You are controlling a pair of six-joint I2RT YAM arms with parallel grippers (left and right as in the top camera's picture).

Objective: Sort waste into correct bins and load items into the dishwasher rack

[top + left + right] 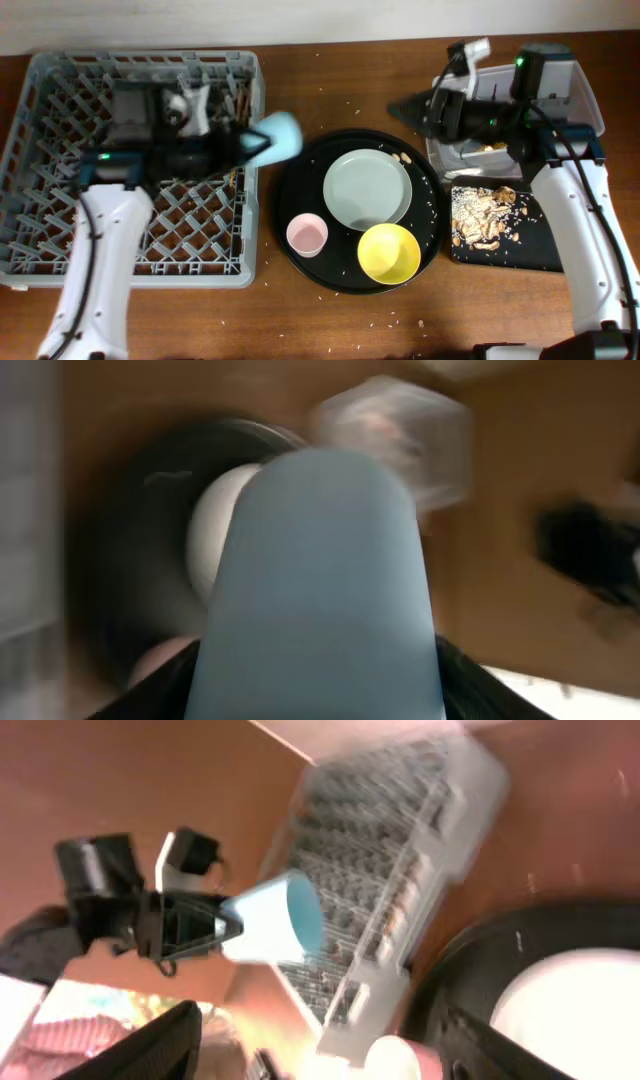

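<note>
The left gripper moves the light-blue cup to the left in the overhead view, back and down next, as the rack's empty near wires lie below there.
My left gripper is shut on the light-blue cup and holds it on its side over the right edge of the grey dishwasher rack. The cup fills the blurred left wrist view. The grey-green plate, the yellow bowl and the pink cup sit on the round black tray. My right gripper is open and empty, above the table left of the clear tub. Tan food scraps lie in the shallow black rectangular tray. The right wrist view shows the blue cup.
Brown chopsticks stand at the rack's back right. White rice grains are scattered on the round tray and the wooden table around it. The right arm crosses over the clear tub and hides much of it.
</note>
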